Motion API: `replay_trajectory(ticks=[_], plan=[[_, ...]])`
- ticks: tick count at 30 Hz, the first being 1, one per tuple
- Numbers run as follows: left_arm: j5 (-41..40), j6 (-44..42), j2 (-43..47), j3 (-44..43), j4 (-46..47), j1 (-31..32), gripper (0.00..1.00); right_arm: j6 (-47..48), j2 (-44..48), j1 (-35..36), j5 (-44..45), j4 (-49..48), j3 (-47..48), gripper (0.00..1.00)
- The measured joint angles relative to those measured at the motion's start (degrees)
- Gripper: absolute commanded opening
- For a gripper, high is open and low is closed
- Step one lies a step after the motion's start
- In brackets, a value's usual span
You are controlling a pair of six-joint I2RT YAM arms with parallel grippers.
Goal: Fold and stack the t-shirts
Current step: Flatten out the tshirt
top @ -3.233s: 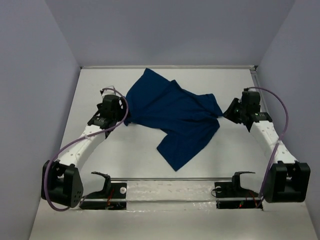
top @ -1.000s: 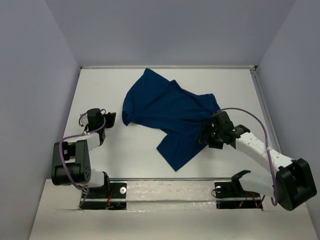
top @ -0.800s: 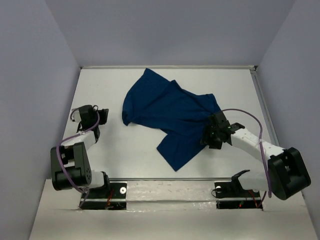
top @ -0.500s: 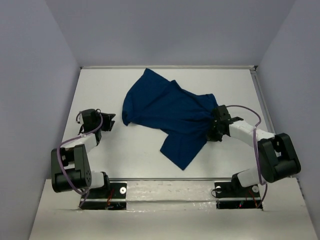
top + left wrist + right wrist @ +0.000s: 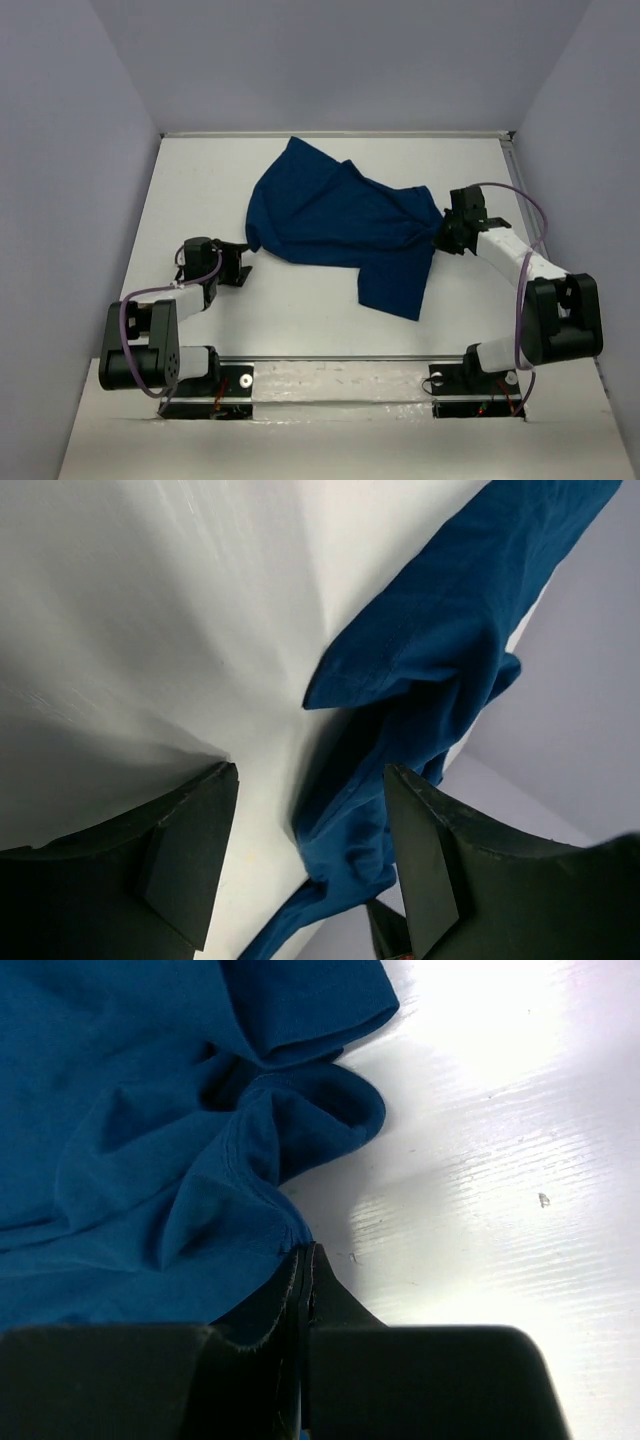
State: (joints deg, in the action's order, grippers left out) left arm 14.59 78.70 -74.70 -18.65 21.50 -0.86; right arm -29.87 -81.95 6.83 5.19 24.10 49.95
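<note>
I will next move my left gripper low and slightly outward until its fingers are on both sides of the t-shirt's pointed corner [image 5: 254, 247] [image 5: 317, 697] just beyond them, then close it.
The dark navy t-shirt [image 5: 340, 220] lies crumpled in the middle of the white table [image 5: 280, 310]; no print shows. My right gripper [image 5: 442, 238] is at the shirt's right edge. In the right wrist view its jaws [image 5: 303, 1255] are shut on a bunched fold of the t-shirt [image 5: 150, 1140]. My left gripper [image 5: 240, 266] lies low on the table just left of the shirt's left corner. In the left wrist view it [image 5: 310, 780] is open and empty, with the t-shirt [image 5: 440, 650] just ahead between its fingers [image 5: 190, 840].
Grey walls enclose the table on the left, back and right. A raised rail [image 5: 340, 357] runs along the near edge between the arm bases. Bare table shows to the left of and in front of the shirt.
My right gripper went from the shirt's right edge to its lower flap and back right, dragging the flap right. My left gripper pulled back from the shirt, then returned toward its left corner.
</note>
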Motion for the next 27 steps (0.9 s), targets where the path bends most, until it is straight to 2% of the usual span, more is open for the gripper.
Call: replay_trajectory(ticks=[5, 13, 17, 22, 25, 27], plan=[[-2.5, 5.3, 0.0, 0.7, 2.5, 1.5, 0.56, 1.0, 1.4, 0.0, 0.2, 0.1, -1.0, 0.00], [-7.0, 9.7, -5.7, -2.3, 3.6, 4.4, 0.41, 2.0, 1.9, 0.0, 0.8, 1.3, -1.8, 0.00], [-9.4, 10.6, -7.2, -4.5, 2.4, 4.7, 0.41, 2.3, 2.4, 0.0, 0.7, 1.4, -1.8, 0.00], [-11.8, 10.8, -7.9, -7.0, 1.4, 4.8, 0.45, 2.3, 2.8, 0.0, -0.2, 1.3, -2.1, 0.00], [-12.1, 10.9, -10.1, -8.2, 1.4, 5.0, 0.43, 2.3, 2.8, 0.0, -0.8, 1.2, -2.7, 0.00], [-12.1, 11.3, -11.1, -8.3, 1.6, 5.4, 0.36, 2.3, 2.8, 0.0, -1.2, 1.3, -3.1, 0.00]])
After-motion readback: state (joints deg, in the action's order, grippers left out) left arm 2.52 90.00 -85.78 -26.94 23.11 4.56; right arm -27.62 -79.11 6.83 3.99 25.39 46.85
